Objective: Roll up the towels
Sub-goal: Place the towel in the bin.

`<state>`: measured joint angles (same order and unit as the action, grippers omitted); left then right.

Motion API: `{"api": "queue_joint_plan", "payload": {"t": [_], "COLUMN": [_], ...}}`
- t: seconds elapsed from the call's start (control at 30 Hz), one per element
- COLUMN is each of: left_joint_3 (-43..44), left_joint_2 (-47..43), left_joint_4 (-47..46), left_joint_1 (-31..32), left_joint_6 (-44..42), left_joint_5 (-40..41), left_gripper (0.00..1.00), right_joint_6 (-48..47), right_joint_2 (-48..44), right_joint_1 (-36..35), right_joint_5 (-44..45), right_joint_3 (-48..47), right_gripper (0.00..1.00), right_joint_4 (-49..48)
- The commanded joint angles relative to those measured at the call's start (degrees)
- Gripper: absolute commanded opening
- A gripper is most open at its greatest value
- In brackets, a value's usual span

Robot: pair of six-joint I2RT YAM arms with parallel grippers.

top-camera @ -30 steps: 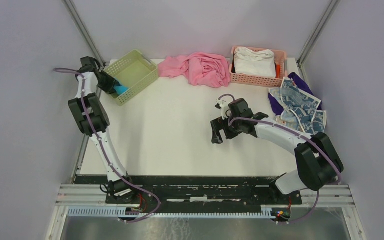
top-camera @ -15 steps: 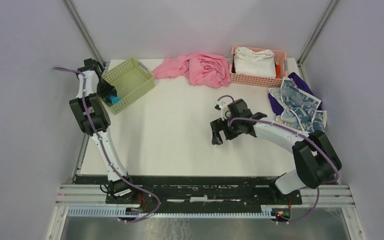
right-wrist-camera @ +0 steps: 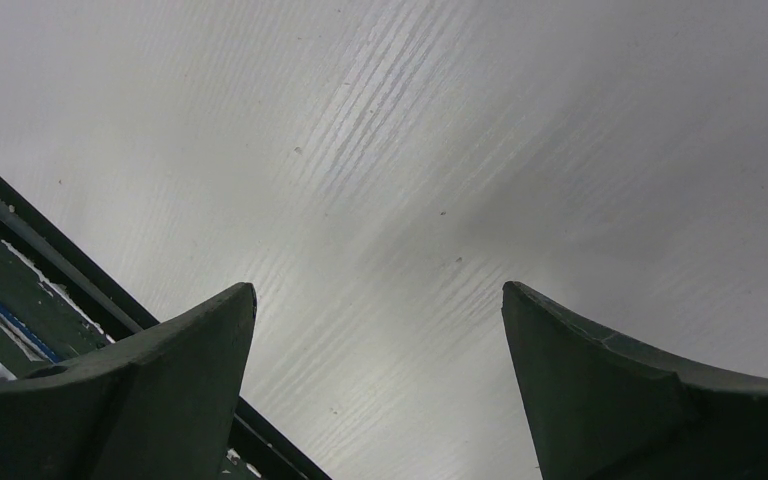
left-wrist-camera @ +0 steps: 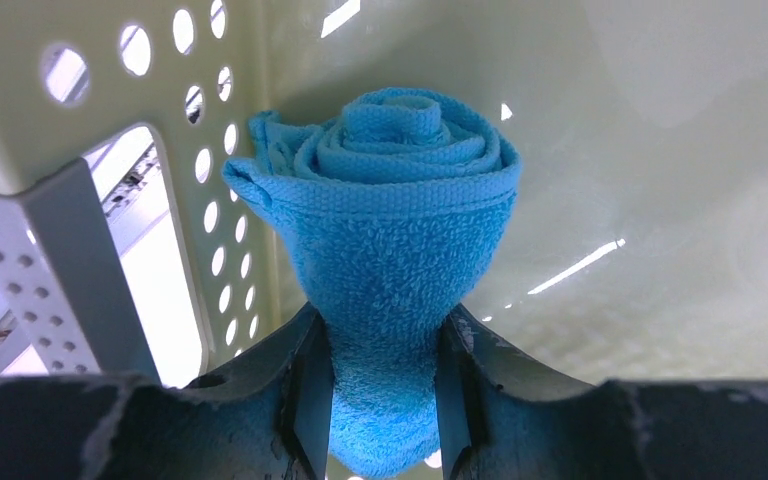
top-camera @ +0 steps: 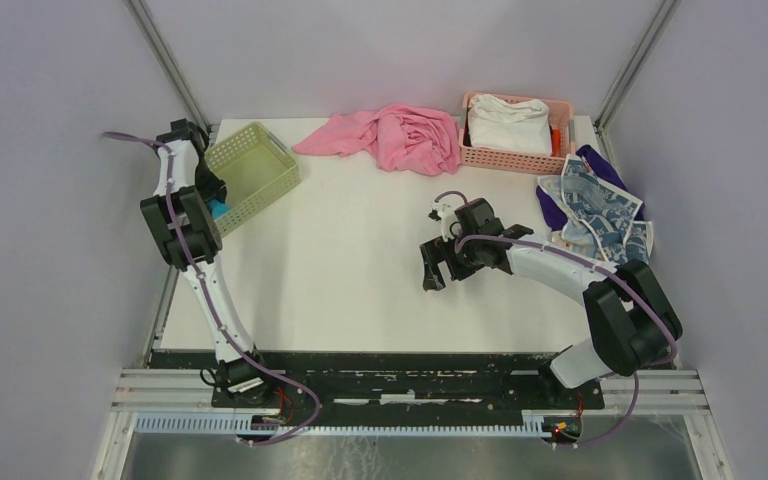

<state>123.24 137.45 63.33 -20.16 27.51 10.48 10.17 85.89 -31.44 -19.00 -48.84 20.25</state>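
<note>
The towel already stands inside the basket, so the robot's left gripper should move slightly toward the basket's handled side (left-wrist-camera: 155,105), to its left in the wrist view, and let the towel go.
A bright blue towel (left-wrist-camera: 400,200), rolled into a tight spiral, stands inside the pale green basket (left-wrist-camera: 660,150). My left gripper (left-wrist-camera: 380,335) is shut on its lower end, a finger pressing each side. From above, only a sliver of that blue towel (top-camera: 220,209) shows beside my left gripper (top-camera: 210,192) in the basket's (top-camera: 265,198) left corner. The white towel with dark blue print (top-camera: 595,205) lies crumpled at the table's right edge. My right gripper (top-camera: 430,272) hangs open over bare table, with nothing between its fingers (right-wrist-camera: 190,350).
A large pink cloth (top-camera: 400,135) lies at the back middle. A pink basket (top-camera: 515,158) behind the right arm holds a white cloth (top-camera: 508,122). A purple cloth (top-camera: 600,160) lies under the printed towel. The green basket sits at the table's back left corner.
The green basket has swung and slid toward the left edge along with my left gripper and the blue towel. The pink cloth's left tip came into view as the basket slid away. The right arm stayed put.
</note>
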Motion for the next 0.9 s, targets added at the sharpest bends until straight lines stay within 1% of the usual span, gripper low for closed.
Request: {"api": "queue_joint_plan", "payload": {"t": [0.0,0.3,0.5,0.67,0.77,0.87], "left_joint_3": [0.54,-0.05,-2.35,-3.13,-3.23,-3.34], "left_joint_2": [0.38,-2.31,-3.79,-3.85,-3.37,-3.02], "left_joint_4": [1.17,1.54,1.22,0.75,0.87,0.9], "left_joint_1": [-1.1,-1.23,-1.99,-2.18,-2.2,-2.25], "left_joint_6": [-1.58,-2.62,-2.28,-2.88,-3.47,-3.6], "left_joint_5": [8.17,9.49,12.8,15.21,17.28,18.05], "left_gripper": [0.31,0.31,0.31,0.37,0.43,0.51], "right_joint_6": [-0.33,-0.53,-0.58,-0.41,-0.21,-0.09], "right_joint_2": [-0.53,-1.29,-1.84,-1.96,-1.72,-0.95], "right_joint_1": [0.2,0.14,0.16,0.15,0.13,0.14], "right_joint_5": [-0.24,-0.42,-0.32,-0.33,-0.62,-1.1], "right_joint_3": [-0.31,0.02,0.42,1.0,1.05,0.83], "right_gripper": [1.0,1.0,1.0,1.0,1.0,1.0], "right_joint_4": [-1.44,-1.62,-2.01,-2.96,-3.33,-3.36]}}
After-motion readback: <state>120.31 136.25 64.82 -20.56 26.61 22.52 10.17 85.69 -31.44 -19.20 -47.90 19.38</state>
